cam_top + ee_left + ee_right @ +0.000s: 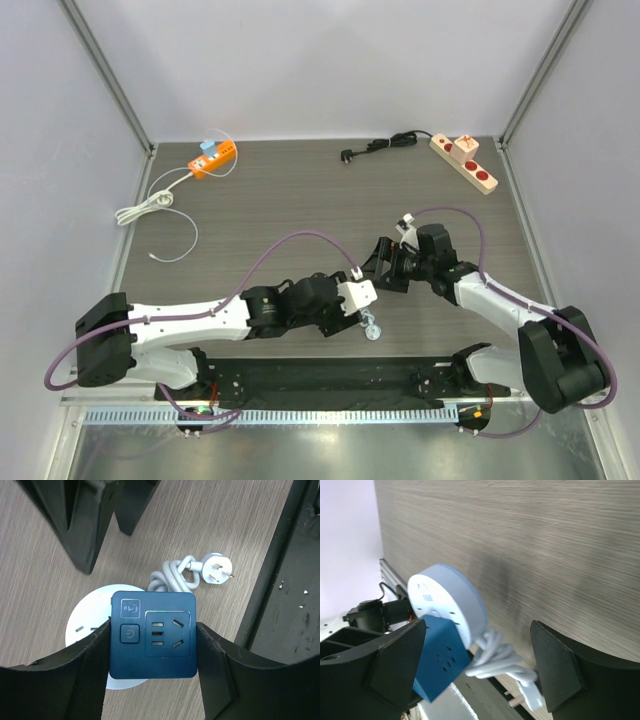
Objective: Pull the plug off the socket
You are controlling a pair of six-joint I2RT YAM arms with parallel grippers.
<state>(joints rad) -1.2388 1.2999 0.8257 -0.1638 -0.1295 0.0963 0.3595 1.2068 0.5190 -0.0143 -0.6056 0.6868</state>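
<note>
My left gripper lowers slightly outward next, away from the black bar, then opens, since the socket disc still hangs from the blue cube plug.
A blue cube plug (152, 635) with a power button is held over a round white socket disc (87, 622), not plugged in. The disc's white cord (175, 575) is coiled and ends in a loose white plug head (217, 571). My left gripper (152, 642) is shut on the blue cube's two sides and holds it just above the table (357, 298). My right gripper (385, 268) is open and empty, facing the disc (447, 600). The cube (440, 660) and coil (495, 657) lie between its spread fingers (395, 662) in the right wrist view without touching them.
An orange power strip (213, 157) with a white cable lies at the back left. A beige strip with red sockets (463, 161) and a black cord (385, 145) lies at the back right. A black rail (330, 380) runs along the near edge.
</note>
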